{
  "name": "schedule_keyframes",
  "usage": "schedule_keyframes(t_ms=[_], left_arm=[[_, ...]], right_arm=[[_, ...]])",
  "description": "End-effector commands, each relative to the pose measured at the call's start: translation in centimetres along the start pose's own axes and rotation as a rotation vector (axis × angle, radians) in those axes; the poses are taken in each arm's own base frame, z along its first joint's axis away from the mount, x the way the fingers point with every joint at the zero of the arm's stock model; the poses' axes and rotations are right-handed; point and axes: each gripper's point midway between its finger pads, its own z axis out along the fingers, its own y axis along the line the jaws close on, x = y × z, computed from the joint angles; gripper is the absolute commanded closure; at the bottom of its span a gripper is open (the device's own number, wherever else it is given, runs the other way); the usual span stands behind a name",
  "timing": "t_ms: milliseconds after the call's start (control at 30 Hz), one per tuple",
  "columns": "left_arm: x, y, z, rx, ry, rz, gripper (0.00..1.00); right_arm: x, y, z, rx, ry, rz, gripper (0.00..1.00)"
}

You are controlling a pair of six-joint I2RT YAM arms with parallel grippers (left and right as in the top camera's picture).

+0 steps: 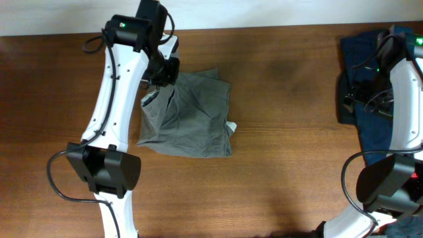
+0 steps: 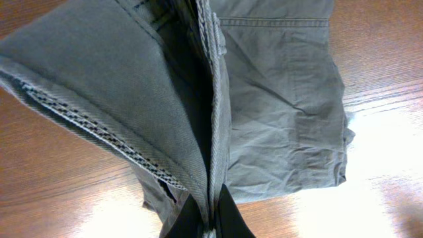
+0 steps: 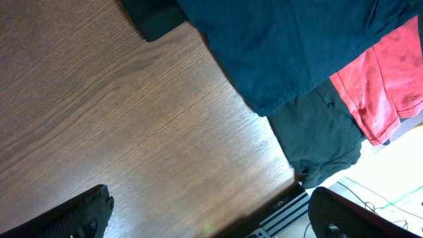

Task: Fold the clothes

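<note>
My left gripper carries the waistband to the right in the overhead view next, over the flat part of the shorts [image 1: 206,115] [image 2: 283,114], because the waistband's flap still stands raised.
The grey-khaki shorts [image 1: 192,116] lie partly folded on the wooden table, left of centre. My left gripper [image 1: 163,71] is shut on their upper left edge and lifts it a little. In the left wrist view the pinched waistband fold [image 2: 210,132] runs up from the fingers [image 2: 210,221], and the rest of the shorts [image 2: 284,112] lie flat behind. My right gripper [image 3: 208,218] is open and empty above bare table at the far right, beside a navy-blue garment [image 3: 277,46]. That garment also shows at the right edge of the overhead view [image 1: 370,86].
In the right wrist view a dark garment [image 3: 320,142] and a red one [image 3: 390,79] lie next to the navy one near the table's edge [image 3: 291,188]. The right arm [image 1: 406,92] stands over the pile.
</note>
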Motion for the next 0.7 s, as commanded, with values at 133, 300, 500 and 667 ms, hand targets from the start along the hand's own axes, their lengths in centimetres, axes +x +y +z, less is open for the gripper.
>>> schedule_keyframes(t_ms=[133,300,500,667], left_arm=[[-0.5,-2.0,-0.4,0.020,-0.029,0.013,0.99],[-1.3,-2.8,-0.4,0.049,-0.060,0.021,0.99],[-1.6,-4.2,-0.4,0.057,-0.078,0.051,0.99],[-1.7,-4.3,-0.4,0.058,-0.083,0.053,0.99]], right_arm=[[-0.1,-0.4,0.0,0.019,-0.004,0.000,0.01],[-0.1,-0.4,0.0,0.019,-0.004,0.000,0.01],[-0.1,-0.4,0.0,0.019,-0.004,0.000,0.01],[-0.1,-0.4,0.0,0.019,-0.004,0.000,0.01]])
